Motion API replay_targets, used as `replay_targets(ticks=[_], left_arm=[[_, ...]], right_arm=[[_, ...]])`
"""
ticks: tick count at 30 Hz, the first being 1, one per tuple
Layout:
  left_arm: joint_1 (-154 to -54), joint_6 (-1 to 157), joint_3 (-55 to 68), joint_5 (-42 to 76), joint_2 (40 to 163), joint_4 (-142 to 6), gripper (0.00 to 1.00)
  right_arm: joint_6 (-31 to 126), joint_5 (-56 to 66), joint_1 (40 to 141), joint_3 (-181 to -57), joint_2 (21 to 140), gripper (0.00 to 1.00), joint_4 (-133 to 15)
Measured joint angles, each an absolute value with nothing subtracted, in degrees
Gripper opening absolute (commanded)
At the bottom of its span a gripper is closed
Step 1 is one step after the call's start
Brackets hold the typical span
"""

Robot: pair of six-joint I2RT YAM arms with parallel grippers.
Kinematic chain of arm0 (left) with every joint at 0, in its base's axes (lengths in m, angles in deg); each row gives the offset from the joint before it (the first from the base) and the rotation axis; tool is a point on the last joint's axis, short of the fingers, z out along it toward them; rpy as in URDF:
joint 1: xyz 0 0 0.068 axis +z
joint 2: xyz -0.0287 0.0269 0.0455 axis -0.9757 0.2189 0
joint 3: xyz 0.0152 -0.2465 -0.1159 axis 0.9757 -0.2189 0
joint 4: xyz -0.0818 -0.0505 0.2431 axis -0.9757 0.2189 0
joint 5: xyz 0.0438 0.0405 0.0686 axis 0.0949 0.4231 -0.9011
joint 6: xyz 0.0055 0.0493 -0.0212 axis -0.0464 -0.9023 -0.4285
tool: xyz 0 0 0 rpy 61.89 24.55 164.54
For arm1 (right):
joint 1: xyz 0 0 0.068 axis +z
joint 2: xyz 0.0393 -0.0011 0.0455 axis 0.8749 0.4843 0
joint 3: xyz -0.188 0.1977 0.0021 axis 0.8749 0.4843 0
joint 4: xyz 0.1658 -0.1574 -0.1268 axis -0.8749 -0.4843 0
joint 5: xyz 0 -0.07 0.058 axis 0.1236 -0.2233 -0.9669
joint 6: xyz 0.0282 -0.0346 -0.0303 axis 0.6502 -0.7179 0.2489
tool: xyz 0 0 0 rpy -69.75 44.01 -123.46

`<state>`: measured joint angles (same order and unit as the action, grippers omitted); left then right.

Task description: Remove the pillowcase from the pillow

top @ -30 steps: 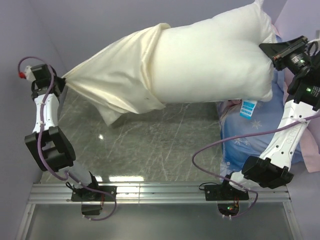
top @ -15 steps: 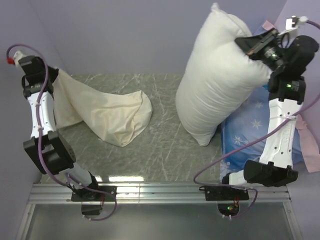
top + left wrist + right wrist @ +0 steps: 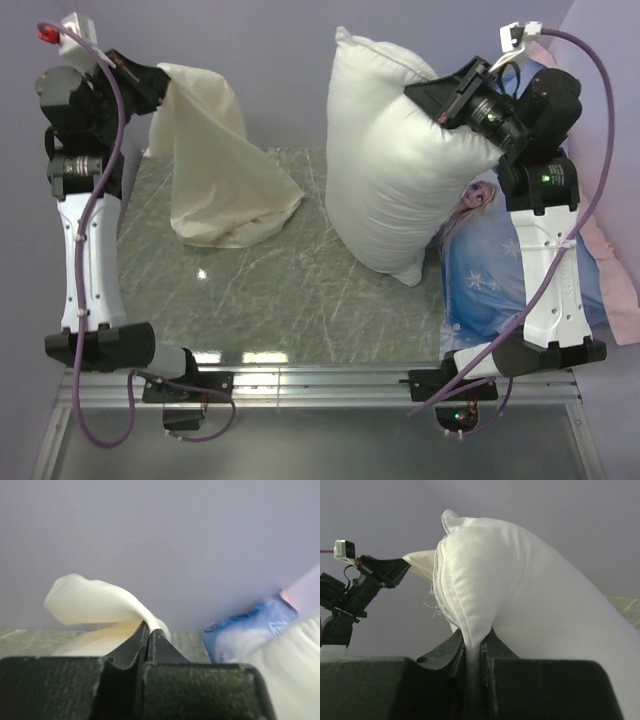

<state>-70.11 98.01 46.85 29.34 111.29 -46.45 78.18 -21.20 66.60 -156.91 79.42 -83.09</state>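
Note:
The pillow stands free of the pillowcase. My right gripper should next lower the white pillow (image 3: 385, 170) back toward the bar onto the marble, then open.
The cream pillowcase (image 3: 212, 165) hangs limp and empty from my left gripper (image 3: 160, 80) at the back left, its lower end resting on the table. In the left wrist view the gripper (image 3: 148, 629) is shut on a fold of the pillowcase (image 3: 95, 602). The plump white pillow (image 3: 385, 170) stands upright in the middle right, free of the case, its lower corner on the table. My right gripper (image 3: 428, 100) is shut on its edge seam. The right wrist view shows that gripper (image 3: 474, 639) pinching the pillow (image 3: 520, 600).
A blue printed pillow (image 3: 500, 260) with a pink edge lies at the right, behind the right arm. The grey marble tabletop (image 3: 280, 290) spreads between the arms. A lilac wall (image 3: 280, 60) closes the back. A metal rail (image 3: 320, 375) runs along the near edge.
The pillow came fully out of the pillowcase. My left gripper rose with the empty case. My right gripper swung the pillow upright and moved it left.

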Motion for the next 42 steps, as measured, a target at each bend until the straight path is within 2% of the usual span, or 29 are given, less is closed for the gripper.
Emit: replay_targets(ticks=[2, 6, 12, 15, 17, 18, 20, 21, 24, 28, 31, 32, 33, 34, 35, 38, 39, 40, 42], left_arm=[[-71.4, 98.8, 39.3, 31.0, 106.8, -49.4, 0.0], [-75.8, 101.1, 14.9, 30.7, 98.5, -56.5, 0.0], [-77.0, 106.4, -15.6, 27.0, 98.9, -59.1, 0.0], [-77.0, 109.4, -24.2, 25.6, 96.9, -58.4, 0.05], [-77.0, 110.6, -26.8, 24.9, 94.0, -58.2, 0.12], [-77.0, 111.0, -27.1, 24.7, 92.8, -58.3, 0.23], [-77.0, 111.7, -27.2, 24.1, 90.1, -59.2, 0.38], [-77.0, 112.1, -27.2, 24.0, 89.3, -59.7, 0.55], [-77.0, 113.1, -27.5, 23.8, 87.8, -61.1, 0.68], [-76.9, 113.4, -28.0, 23.9, 87.7, -60.9, 0.73], [-76.8, 113.4, -28.0, 24.3, 87.7, -60.9, 0.75], [-76.8, 113.4, -28.0, 24.6, 87.7, -60.9, 0.77], [-76.7, 113.3, -27.9, 25.1, 87.7, -60.9, 0.88], [-76.7, 112.8, -27.8, 25.5, 87.7, -60.8, 0.9], [-76.7, 112.7, -27.6, 25.9, 87.7, -60.5, 0.97], [-76.7, 111.7, -26.2, 26.1, 87.7, -58.5, 0.99], [-76.7, 111.2, -25.7, 26.0, 87.7, -57.7, 0.99], [-76.7, 109.9, -24.2, 25.8, 87.7, -55.6, 0.99], [-76.7, 108.0, -21.2, 25.2, 87.7, -52.3, 0.99]], right_arm=[[77.7, -20.8, 69.4, -155.1, 79.1, 0.0, -82.1], [77.5, -19.3, 73.4, -143.6, 75.7, 0.0, -75.2], [77.4, -17.6, 76.5, -130.5, 71.2, 0.0, -66.9], [77.4, -16.0, 81.4, -120.1, 65.9, 0.0, -61.7], [78.2, -15.3, 86.2, -111.8, 61.9, 0.0, -58.1], [78.8, -15.1, 88.7, -107.8, 59.6, 0.0, -57.0], [80.2, -14.2, 94.1, -99.6, 55.1, 0.0, -55.0], [80.8, -13.9, 96.4, -96.5, 53.6, 0.0, -54.5], [83.2, -11.5, 102.2, -86.7, 50.7, 0.0, -53.4], [85.2, -5.4, 104.0, -75.2, 52.5, 0.0, -55.4], [85.3, 1.1, 101.5, -71.5, 57.6, 0.0, -58.7], [85.3, 1.8, 100.9, -71.5, 58.5, 0.0, -59.3], [85.2, 2.5, 100.4, -72.0, 59.1, 0.0, -59.7], [84.8, 3.1, 100.4, -72.8, 59.6, 0.0, -60.0], [84.3, 3.7, 100.4, -74.0, 60.2, 0.0, -60.1], [82.7, 5.3, 100.3, -77.3, 63.0, 0.01, -59.7], [82.2, 5.8, 100.3, -78.2, 64.0, 0.06, -59.8], [81.8, 5.9, 100.3, -78.7, 64.6, 0.21, -59.9], [81.1, 6.1, 100.3, -79.8, 65.0, 0.36, -61.0]])
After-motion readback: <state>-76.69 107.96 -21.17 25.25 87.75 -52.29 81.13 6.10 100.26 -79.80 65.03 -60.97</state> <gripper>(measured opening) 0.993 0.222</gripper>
